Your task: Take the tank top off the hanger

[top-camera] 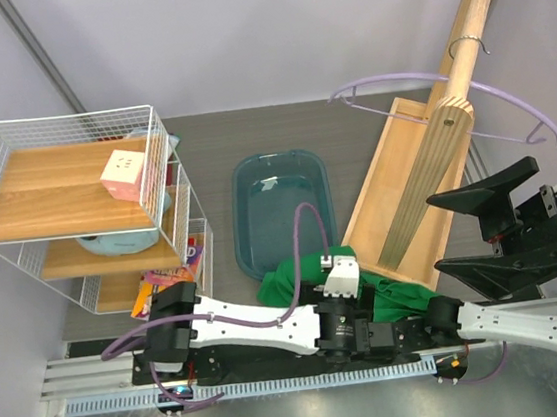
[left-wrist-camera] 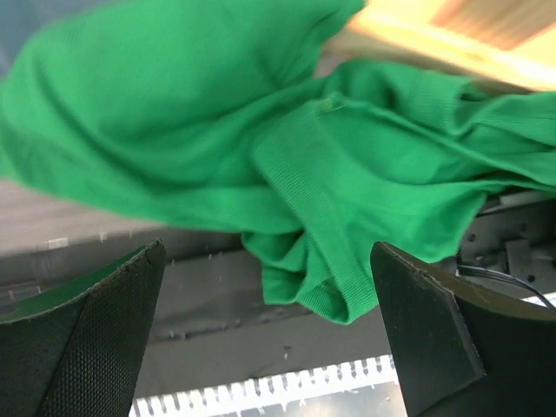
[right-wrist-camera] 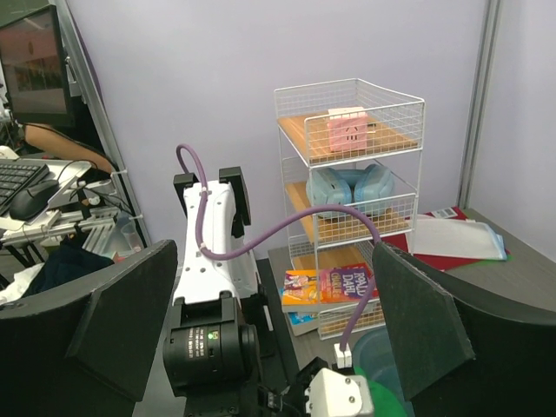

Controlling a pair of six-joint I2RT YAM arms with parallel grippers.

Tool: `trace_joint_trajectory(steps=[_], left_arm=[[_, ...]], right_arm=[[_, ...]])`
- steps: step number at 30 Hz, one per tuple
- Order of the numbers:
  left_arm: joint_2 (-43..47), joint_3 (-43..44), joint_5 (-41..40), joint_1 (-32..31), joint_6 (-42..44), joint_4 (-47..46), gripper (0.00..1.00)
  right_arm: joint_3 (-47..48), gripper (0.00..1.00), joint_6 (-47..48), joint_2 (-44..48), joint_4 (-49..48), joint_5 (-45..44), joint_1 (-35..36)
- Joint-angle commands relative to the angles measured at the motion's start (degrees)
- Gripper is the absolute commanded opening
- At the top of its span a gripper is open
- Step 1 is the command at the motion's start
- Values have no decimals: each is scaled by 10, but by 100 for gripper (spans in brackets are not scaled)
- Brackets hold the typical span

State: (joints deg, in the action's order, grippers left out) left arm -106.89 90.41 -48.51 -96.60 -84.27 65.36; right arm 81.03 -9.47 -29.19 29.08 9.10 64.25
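Observation:
I will lower my left gripper with a slight turn onto the tank top's near fold, where the cloth bunches up ahead of the gripper's open fingers.
The bright green tank top (top-camera: 292, 279) lies crumpled on the table at the near edge, partly under my left wrist. The lilac hanger (top-camera: 385, 83) hangs bare by its metal hook (top-camera: 466, 45) on the slanted wooden pole at the back right. My left gripper (top-camera: 399, 334) is low by the cloth. In the left wrist view it (left-wrist-camera: 268, 261) is open and empty, with the tank top (left-wrist-camera: 347, 200) just ahead of its fingers. My right gripper (top-camera: 438, 236) is raised, open and empty, facing left (right-wrist-camera: 276, 261). A sliver of the tank top (right-wrist-camera: 387, 407) shows below it.
A white wire shelf (top-camera: 59, 133) at the left holds a pink box (top-camera: 124, 174), a pale blue object and books (right-wrist-camera: 343, 282). A blue tub (top-camera: 284, 213) sits mid-table. A wooden tray (top-camera: 397, 185) and pole (top-camera: 449, 119) lean at the right.

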Motion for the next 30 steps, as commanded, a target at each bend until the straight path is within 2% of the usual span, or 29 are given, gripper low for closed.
trace_joint_trajectory(steps=[1, 3, 7, 8, 10, 14, 18, 22, 25, 30], left_arm=[[28, -30, 36, 8, -135, 43, 100], [47, -57, 50, 10, -172, 18, 100], [79, -142, 100, 55, -168, -128, 100], [78, -150, 98, 61, -172, -135, 100], [67, -134, 55, 62, -188, -116, 100], [27, -85, 29, 68, -192, -96, 100], [-22, -60, 73, 74, -213, -100, 100], [-27, -41, 74, 73, -304, -10, 100], [-28, -21, 37, 61, -331, 49, 100], [-22, -72, 61, 68, -344, -7, 100]], right_arm=[[-13, 100, -9, 9, -28, -3, -3], [-25, 100, -10, 12, -38, -1, -3], [-40, 100, -13, 13, -49, 6, -3], [-40, 100, -14, 12, -48, 6, -3], [-39, 99, -17, 13, -48, 7, -3], [-37, 100, -16, 16, -50, 10, -3], [-37, 100, -15, 14, -49, 6, -3], [-33, 100, -16, 14, -43, 8, -3], [-40, 100, -16, 23, -46, 5, -3], [-51, 100, -20, 31, -53, 5, -3]])
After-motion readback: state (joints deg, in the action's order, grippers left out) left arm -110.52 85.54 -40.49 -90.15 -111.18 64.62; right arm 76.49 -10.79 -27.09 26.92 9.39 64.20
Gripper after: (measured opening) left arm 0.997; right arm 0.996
